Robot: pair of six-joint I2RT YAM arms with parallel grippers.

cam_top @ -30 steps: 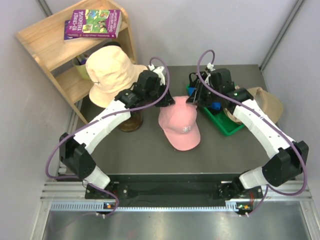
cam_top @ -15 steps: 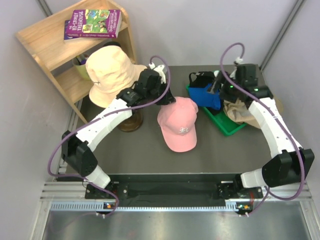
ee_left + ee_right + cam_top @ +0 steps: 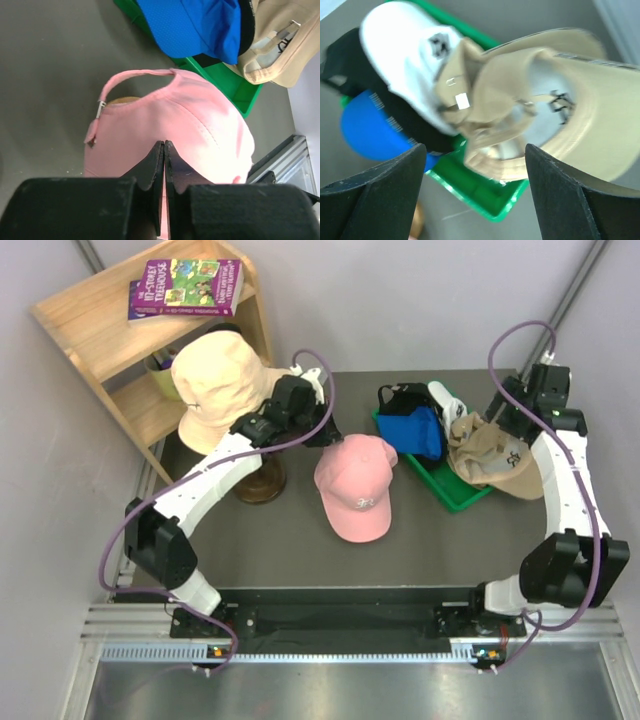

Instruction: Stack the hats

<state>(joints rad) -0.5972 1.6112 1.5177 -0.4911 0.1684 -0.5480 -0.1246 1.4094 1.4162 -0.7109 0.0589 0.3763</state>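
The robot needs to lower its open right gripper next onto the khaki cap's raised far edge [image 3: 499, 429] [image 3: 532, 57] below, because that edge stands up where fingers can go on both sides of it.
A pink cap [image 3: 358, 488] lies mid-table. My left gripper [image 3: 328, 438] is shut on the cap's back edge; in the left wrist view the jaws [image 3: 164, 144] pinch the pink fabric [image 3: 200, 125]. A green tray [image 3: 452, 492] holds a royal blue cap [image 3: 415, 430], a black cap [image 3: 398, 396] and a white cap [image 3: 445, 400]. A khaki cap [image 3: 495, 455] lies upside down over the tray's right edge. My right gripper [image 3: 508, 408] is open and empty above it [image 3: 475, 146]; the khaki cap [image 3: 545, 95] shows between the fingers. A pale peach hat [image 3: 220, 380] sits on a stand.
A wooden shelf [image 3: 100, 330] with a purple book [image 3: 188, 287] stands at the back left. The brown wooden stand [image 3: 258, 482] under the peach hat is beside my left arm. Walls close in on both sides.
My right arm has swung back to the right, away from the pink cap, to above the khaki cap on the tray's right edge. My left gripper has stayed almost still at the pink cap's back edge.
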